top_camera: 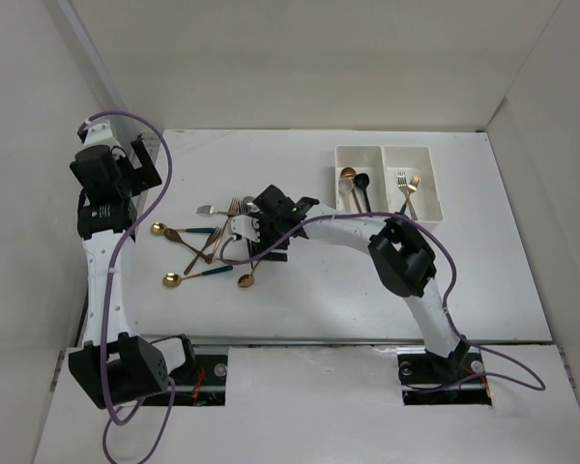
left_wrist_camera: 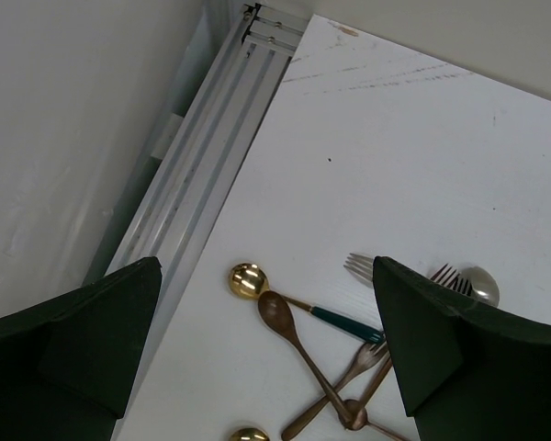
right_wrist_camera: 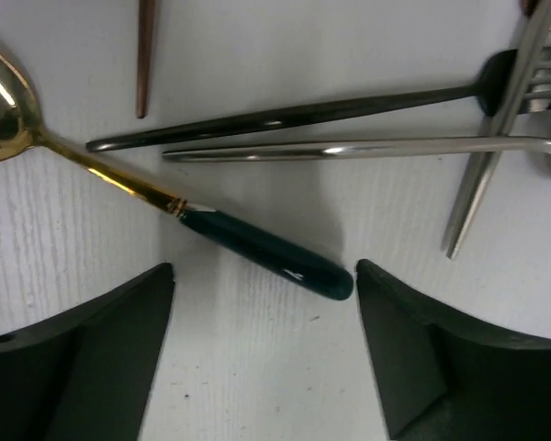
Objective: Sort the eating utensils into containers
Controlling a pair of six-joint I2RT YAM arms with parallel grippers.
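The silver spoon's uncovered bowl end [top_camera: 250, 204] [left_wrist_camera: 480, 286] is below the left gripper and to its right in the top view, so the gripper should move across that way and go down onto it.
Several loose utensils [top_camera: 211, 244] lie crossed in a pile left of the table's middle: gold spoons with dark green handles, copper spoons and forks, silver forks. The two adjoining white containers [top_camera: 387, 153] stand at the back right. The left one holds a copper spoon [top_camera: 348, 177] and a black spoon. The right one holds two forks [top_camera: 407, 186]. My right gripper [top_camera: 240, 242] is low over the pile and open. In the right wrist view the gripper [right_wrist_camera: 264, 276] straddles the green handle [right_wrist_camera: 266, 250] of a gold spoon [right_wrist_camera: 2, 110]. My left gripper [top_camera: 140, 159] is raised at the far left, open and empty, and its wrist view [left_wrist_camera: 266, 303] looks down on a gold spoon [left_wrist_camera: 247, 279] and a copper spoon [left_wrist_camera: 280, 314].
White walls enclose the table on three sides. An aluminium rail [left_wrist_camera: 202, 156] runs along the left wall. A black handle [right_wrist_camera: 285, 115] and a silver handle [right_wrist_camera: 349, 147] lie just beyond the green one. Bare table lies between the pile and the containers.
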